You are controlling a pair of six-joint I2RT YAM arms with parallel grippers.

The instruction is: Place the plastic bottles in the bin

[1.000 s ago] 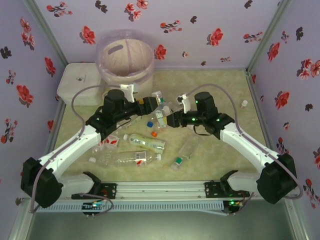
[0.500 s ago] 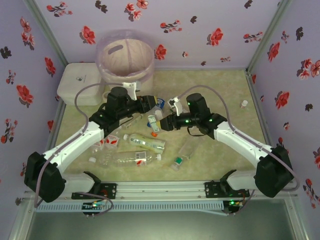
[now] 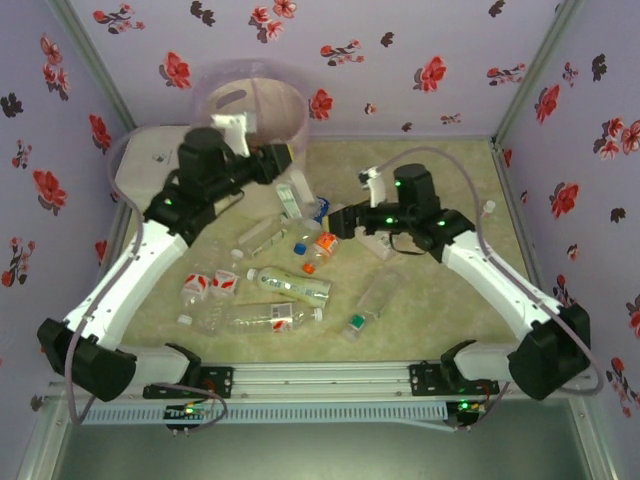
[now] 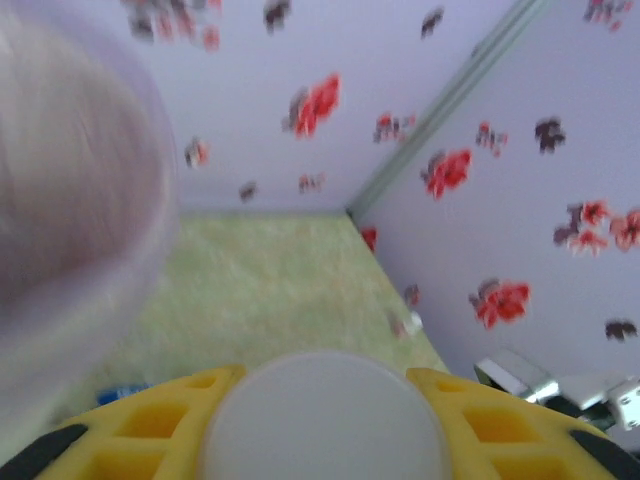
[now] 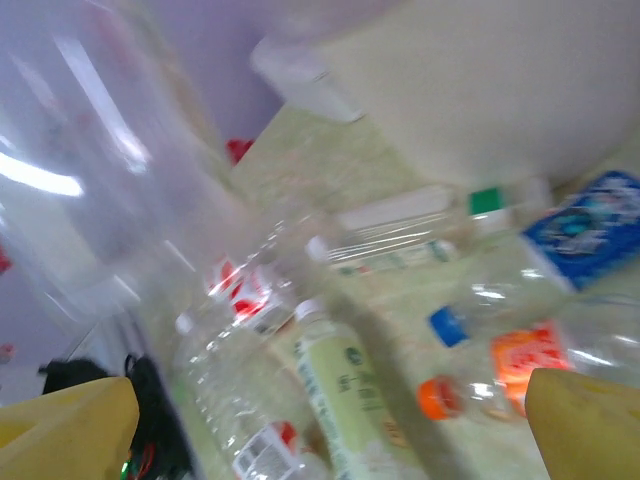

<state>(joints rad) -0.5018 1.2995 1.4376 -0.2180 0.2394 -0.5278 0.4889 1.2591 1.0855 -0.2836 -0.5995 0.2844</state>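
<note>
The bin's open top (image 3: 268, 105) (image 4: 65, 160) is outward of my left gripper, which is holding the plastic bottle. I need to move that gripper outward over the open top and release the bottle there.
My left gripper (image 3: 283, 155) is raised beside the bin (image 3: 262, 105), a tall cream bucket with a pink liner, blurred at the left of the left wrist view (image 4: 70, 200). It (image 4: 325, 400) is shut on a plastic bottle whose round white end (image 4: 325, 420) sits between the yellow fingers (image 4: 150, 425). That clear bottle (image 3: 291, 198) hangs below the gripper. My right gripper (image 3: 335, 222) is raised well above the pile, open (image 5: 325, 430), with nothing between its fingers. Beyond it lie a green-label bottle (image 5: 355, 390), an orange cap (image 5: 437, 397) and a blue cap (image 5: 447, 325).
Several more bottles lie on the mat: a green-label one (image 3: 290, 283), a red-label one (image 3: 260, 318), a clear one with a green cap (image 3: 372, 302). A white lidded box (image 3: 140, 165) stands left of the bin. A small bottle (image 3: 488, 208) stands by the right wall.
My left arm has lifted from the pile up and back toward the bin, carrying its bottle. My right gripper has drawn slightly right and back.
</note>
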